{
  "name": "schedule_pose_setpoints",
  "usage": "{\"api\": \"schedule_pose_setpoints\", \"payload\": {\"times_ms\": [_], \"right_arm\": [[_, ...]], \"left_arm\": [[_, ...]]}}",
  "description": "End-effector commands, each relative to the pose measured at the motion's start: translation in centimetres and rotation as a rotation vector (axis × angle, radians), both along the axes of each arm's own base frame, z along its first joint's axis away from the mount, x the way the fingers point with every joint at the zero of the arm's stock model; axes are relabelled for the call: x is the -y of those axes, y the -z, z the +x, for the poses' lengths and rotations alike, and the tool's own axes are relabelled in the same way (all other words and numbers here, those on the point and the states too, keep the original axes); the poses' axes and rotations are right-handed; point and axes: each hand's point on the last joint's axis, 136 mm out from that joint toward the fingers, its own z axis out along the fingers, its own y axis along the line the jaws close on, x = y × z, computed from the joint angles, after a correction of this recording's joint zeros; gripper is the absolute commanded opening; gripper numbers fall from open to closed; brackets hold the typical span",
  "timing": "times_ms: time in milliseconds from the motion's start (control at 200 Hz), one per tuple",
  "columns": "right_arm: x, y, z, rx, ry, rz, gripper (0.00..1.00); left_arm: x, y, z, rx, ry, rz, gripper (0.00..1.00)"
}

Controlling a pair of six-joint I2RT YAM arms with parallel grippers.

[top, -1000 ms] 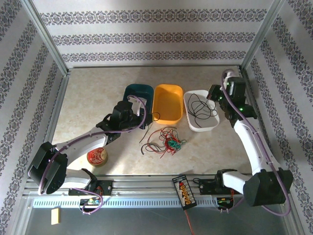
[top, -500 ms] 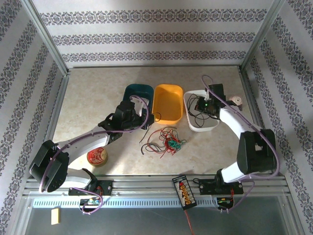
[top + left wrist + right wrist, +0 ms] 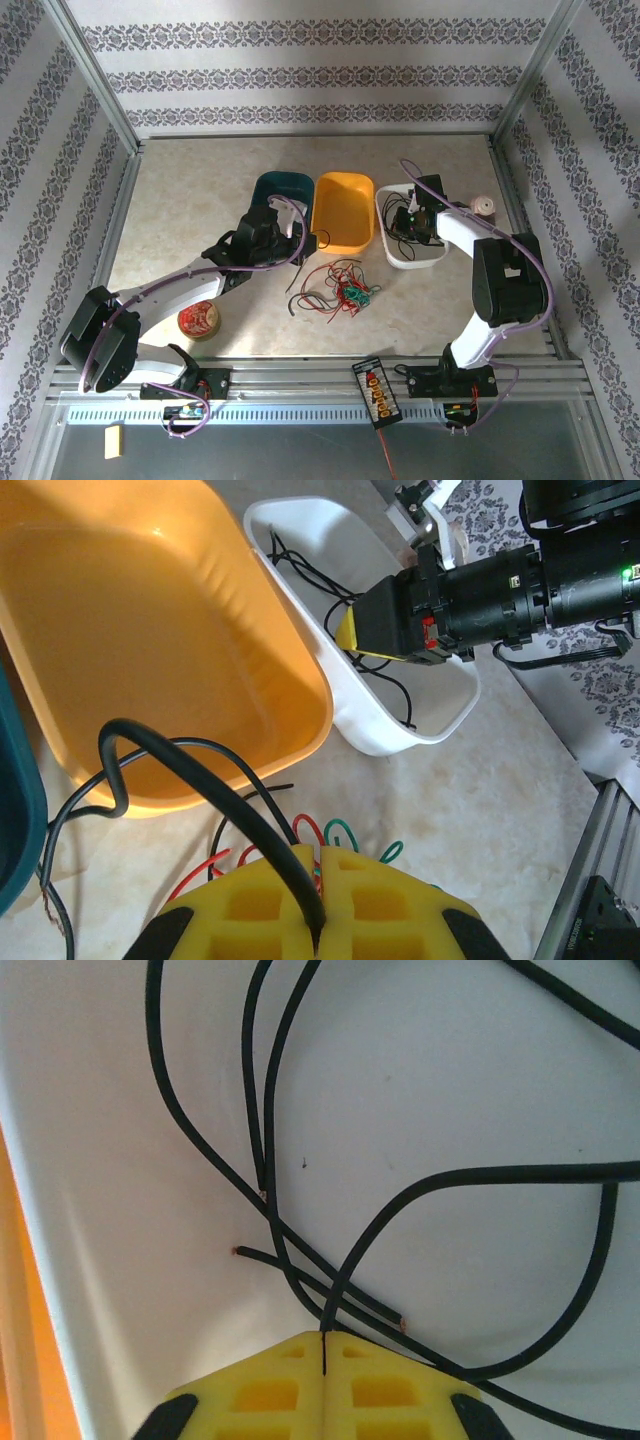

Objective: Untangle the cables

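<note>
My left gripper will next swing over the white tray [image 3: 436,256], past the orange bin, and let go of the black cable there, with the other black cables.
A tangle of thin red, green and black cables [image 3: 341,290] lies on the table in front of the orange bin. My left gripper [image 3: 283,228] hovers at the tangle's left, shut on a black cable [image 3: 205,785]. This cable runs out from between the yellow fingers [image 3: 250,905] and loops toward the teal bin. Red and green loops [image 3: 340,832] peek out just past the fingertips. My right gripper [image 3: 409,223] is down inside the white tray [image 3: 436,256]. It is shut on one black cable [image 3: 420,1195], which lies among several other loose black cables [image 3: 262,1110] on the tray floor.
An orange bin [image 3: 343,212] and a teal bin [image 3: 281,186] stand side by side left of the white tray. A red round tin [image 3: 198,320] sits by the left arm. The black connector board [image 3: 376,390] lies on the front rail. A small roll [image 3: 485,205] rests right of the tray.
The right arm has folded in from the tray's right side, and its gripper has dropped into the white tray. The left arm has barely moved.
</note>
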Motion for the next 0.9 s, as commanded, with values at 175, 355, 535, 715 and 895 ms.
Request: {"api": "schedule_pose_setpoints", "payload": {"times_ms": [175,355,535,715,895], "right_arm": [[1.5,-11.6,0.8,0.329,0.054,-0.069,0.7],[3.7,-17.7,-1.1,0.515,0.138,-0.126,0.72],[6.4,-20.6,-4.0,0.63,0.252,-0.191,0.73],[8.3,-21.3,-6.9,0.676,0.325,-0.237,0.76],[9.1,-20.8,-9.6,0.669,0.349,-0.243,0.76]], "left_arm": [[0.6,-3.8,0.1,0.1,0.016,0.004,0.0],[0.2,-9.0,-0.3,0.21,0.027,0.001,0.0],[1.6,-15.5,-0.5,0.305,0.073,-0.08,0.0],[7.4,-19.0,0.8,0.341,0.19,-0.176,0.0],[15.2,-17.3,4.1,0.28,0.242,-0.233,0.0]]}}
